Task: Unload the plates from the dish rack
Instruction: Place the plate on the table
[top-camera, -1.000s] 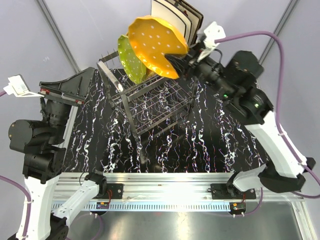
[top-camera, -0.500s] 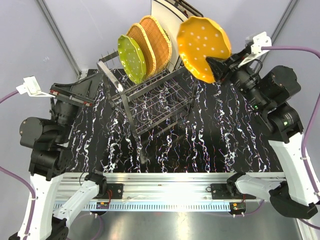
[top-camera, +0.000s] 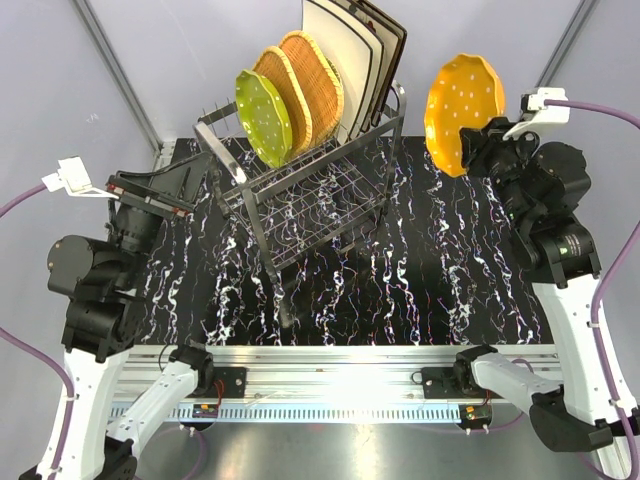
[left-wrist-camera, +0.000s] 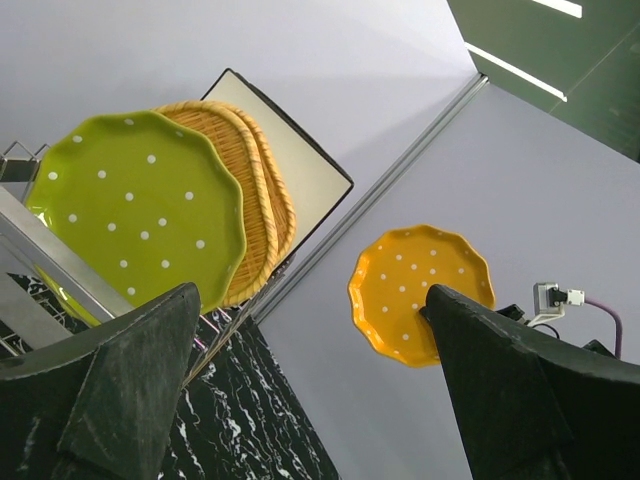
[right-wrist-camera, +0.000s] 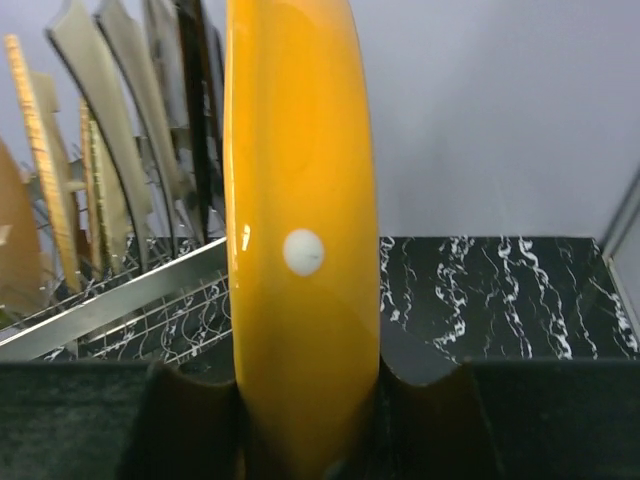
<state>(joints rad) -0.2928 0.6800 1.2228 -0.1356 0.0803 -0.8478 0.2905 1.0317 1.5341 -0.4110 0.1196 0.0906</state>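
Note:
The upright plate goes down and tilts flat next, and my right gripper releases it on the tabletop (top-camera: 413, 172) beside the rack, since bare space lies below the gripper.
My right gripper (top-camera: 478, 150) is shut on the rim of the orange dotted plate (top-camera: 460, 110) and holds it upright in the air, right of the dish rack (top-camera: 300, 200). The plate fills the right wrist view (right-wrist-camera: 300, 250) between my fingers (right-wrist-camera: 420, 400), and shows in the left wrist view (left-wrist-camera: 415, 290). The chrome rack holds a green dotted plate (top-camera: 262, 118), two wicker plates (top-camera: 305, 85) and cream square plates (top-camera: 345, 55) standing on edge. My left gripper (top-camera: 150, 195) is open and empty, left of the rack, pointing toward it.
The rack stands on a black marbled table top (top-camera: 430, 270). Grey walls with diagonal metal struts (top-camera: 115, 70) close the back. An aluminium rail (top-camera: 330, 365) runs along the near edge by the arm bases.
My right gripper has carried the orange plate from in front of the rack's plates out to the right, turning it more edge-on. My left arm has shifted slightly toward the rack.

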